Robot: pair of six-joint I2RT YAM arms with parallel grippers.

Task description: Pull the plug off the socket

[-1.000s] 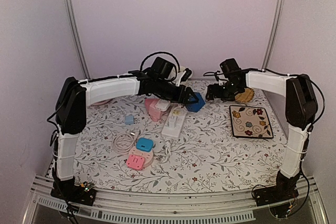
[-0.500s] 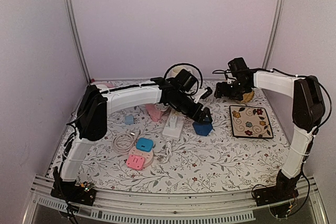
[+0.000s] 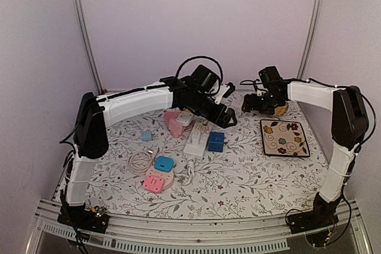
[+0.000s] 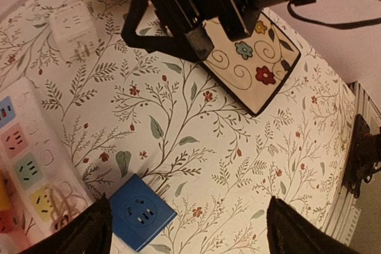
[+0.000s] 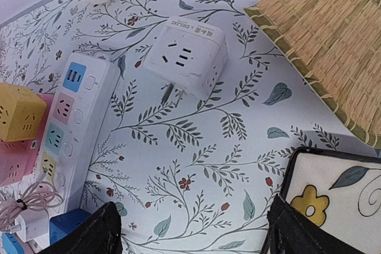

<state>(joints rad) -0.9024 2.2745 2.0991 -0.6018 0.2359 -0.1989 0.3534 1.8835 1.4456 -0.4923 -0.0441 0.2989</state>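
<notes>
The robot's left gripper needs to go down and to the left in the top view next, onto the corded white plug (image 3: pixel 196 137), which lies below it on that side and is still in the power strip.
The blue cube plug (image 3: pixel 215 141) lies on the table just right of the white power strip (image 3: pixel 196 139), out of its sockets. In the left wrist view the blue plug (image 4: pixel 141 211) shows its bare prongs beside the strip (image 4: pixel 27 165). My left gripper (image 3: pixel 228 119) hovers above and behind it, open and empty (image 4: pixel 190 233). My right gripper (image 3: pixel 247 105) is open and empty (image 5: pixel 193 233) over bare cloth, near a white cube adapter (image 5: pixel 187 57). The strip (image 5: pixel 68 123) and blue plug (image 5: pixel 66 225) also show in the right wrist view.
A flowered coaster (image 3: pixel 284 137) and a bamboo mat (image 3: pixel 277 108) lie at the right. A pink block (image 3: pixel 174 123), a small light-blue adapter (image 3: pixel 146 135), a coiled white cable (image 3: pixel 140 160) and a pink round hub (image 3: pixel 158 180) with a blue plug (image 3: pixel 164 163) lie at the left. A yellow cube (image 5: pixel 18 111) is beside the strip.
My left gripper carried the blue plug to the right of the strip, let it go on the table and pulled back up. The right gripper barely moved.
</notes>
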